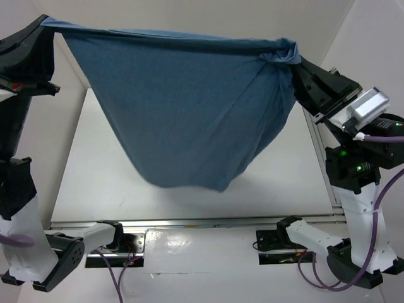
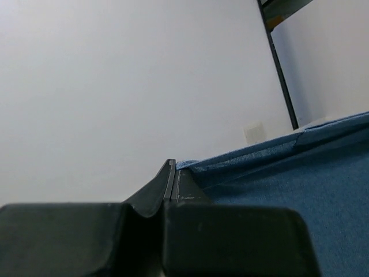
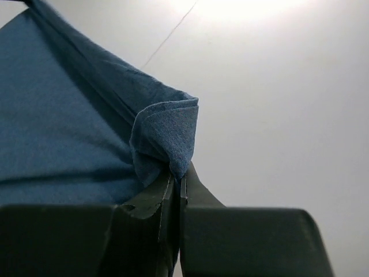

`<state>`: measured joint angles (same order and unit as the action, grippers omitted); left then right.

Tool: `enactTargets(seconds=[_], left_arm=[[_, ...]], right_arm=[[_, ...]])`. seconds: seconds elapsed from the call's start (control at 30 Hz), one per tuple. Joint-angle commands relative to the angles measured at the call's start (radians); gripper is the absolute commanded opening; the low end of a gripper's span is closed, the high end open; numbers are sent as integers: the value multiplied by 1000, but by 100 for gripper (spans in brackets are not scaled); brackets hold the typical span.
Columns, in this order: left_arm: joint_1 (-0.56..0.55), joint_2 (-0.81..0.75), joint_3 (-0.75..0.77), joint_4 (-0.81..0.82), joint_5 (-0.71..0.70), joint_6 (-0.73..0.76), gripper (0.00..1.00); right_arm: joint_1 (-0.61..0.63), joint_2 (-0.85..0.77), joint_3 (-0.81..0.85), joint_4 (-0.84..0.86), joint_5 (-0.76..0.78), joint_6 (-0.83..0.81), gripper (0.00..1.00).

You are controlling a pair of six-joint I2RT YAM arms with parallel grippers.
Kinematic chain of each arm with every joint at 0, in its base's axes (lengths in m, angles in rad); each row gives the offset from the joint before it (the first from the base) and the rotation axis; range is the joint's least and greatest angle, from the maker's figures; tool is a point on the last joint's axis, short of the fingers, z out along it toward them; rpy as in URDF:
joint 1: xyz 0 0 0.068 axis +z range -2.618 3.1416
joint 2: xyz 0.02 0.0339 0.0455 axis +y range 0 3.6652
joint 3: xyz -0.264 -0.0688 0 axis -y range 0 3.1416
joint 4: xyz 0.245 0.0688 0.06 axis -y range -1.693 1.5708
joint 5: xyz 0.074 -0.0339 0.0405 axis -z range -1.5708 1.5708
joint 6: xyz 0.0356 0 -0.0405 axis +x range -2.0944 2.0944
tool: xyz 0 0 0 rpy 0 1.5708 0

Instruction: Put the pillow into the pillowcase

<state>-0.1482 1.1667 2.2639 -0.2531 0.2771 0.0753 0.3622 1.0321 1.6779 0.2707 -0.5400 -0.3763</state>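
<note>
My right gripper holds the bunched corner of the pillowcase (image 1: 183,107). It will next lower it and carry it outward toward the table's far edge, then open.
The denim-blue pillowcase (image 1: 183,107) hangs stretched in the air between both arms, its lower part sagging to a point over the table. My left gripper (image 1: 45,22) is shut on its top left corner, which shows in the left wrist view (image 2: 300,173). My right gripper (image 1: 291,53) is shut on the bunched top right corner, which shows in the right wrist view (image 3: 167,135). In the wrist views the left gripper (image 2: 174,167) and the right gripper (image 3: 177,176) have their jaws pressed together on cloth. The pillow does not show in any view.
The white table (image 1: 95,177) lies under the hanging cloth, with a metal rail (image 1: 189,222) along its near edge. White walls stand behind and to the sides. The arm bases (image 1: 69,249) sit at the near edge.
</note>
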Motion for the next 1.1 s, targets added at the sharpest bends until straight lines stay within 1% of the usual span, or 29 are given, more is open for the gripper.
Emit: enactTargets(seconds=[0.0, 0.1, 0.2, 0.23, 0.3, 0.33, 0.4, 0.47, 0.57, 0.67, 0.7, 0.73, 0.77, 0.8, 0.83, 0.87, 0.9, 0.93, 1.0, 1.03, 1.07], left_arm=[[29, 21, -38, 98, -207, 81, 0], [29, 21, -92, 110, -216, 81, 0], [29, 40, -185, 121, -216, 58, 0], [29, 40, -243, 121, -207, 46, 0], [29, 65, -303, 132, -207, 18, 0], [29, 76, -361, 141, -207, 9, 0], [29, 99, -414, 150, -207, -18, 0], [29, 141, -469, 170, -207, -28, 0], [29, 210, -489, 179, -207, -51, 0], [29, 260, -483, 190, -249, -51, 0], [29, 293, -471, 177, -266, -51, 7], [29, 307, -457, 164, -280, -51, 27], [29, 318, -443, 146, -317, -51, 44], [29, 318, -431, 129, -340, -51, 79], [29, 327, -431, 118, -361, -51, 94], [29, 318, -446, 107, -380, -51, 100], [29, 309, -464, 107, -392, -36, 100], [29, 295, -484, 107, -401, -35, 100], [29, 254, -530, 118, -385, -13, 100], [29, 245, -530, 94, -363, -12, 100], [29, 245, -530, 72, -327, -12, 97]], right_arm=[[-40, -23, -67, 82, 135, -69, 0], [-40, -1, -105, 49, 155, -44, 0], [-40, 35, -150, 22, 201, -12, 0], [-40, 45, -177, 22, 215, -12, 0], [-40, 60, -211, 10, 224, -12, 0], [-40, 74, -249, 10, 235, -12, 0], [-40, 97, -282, -8, 235, -12, 0], [-40, 140, -328, -8, 278, -29, 0], [-89, 201, -363, 5, 258, 5, 0], [-143, 282, -341, 32, 268, 47, 0], [-155, 308, -318, 21, 287, 56, 12], [-178, 359, -287, -28, 316, 75, 32], [-192, 380, -250, -68, 349, 76, 51], [-206, 396, -188, -102, 360, 86, 75], [-219, 396, -170, -125, 361, 86, 86], [-248, 396, -170, -142, 361, 86, 89], [-261, 382, -170, -155, 341, 86, 89], [-261, 364, -170, -156, 328, 68, 92], [-270, 307, -170, -203, 263, 40, 94], [-270, 290, -153, -250, 215, 30, 94], [-270, 258, -135, -351, 149, 40, 90]])
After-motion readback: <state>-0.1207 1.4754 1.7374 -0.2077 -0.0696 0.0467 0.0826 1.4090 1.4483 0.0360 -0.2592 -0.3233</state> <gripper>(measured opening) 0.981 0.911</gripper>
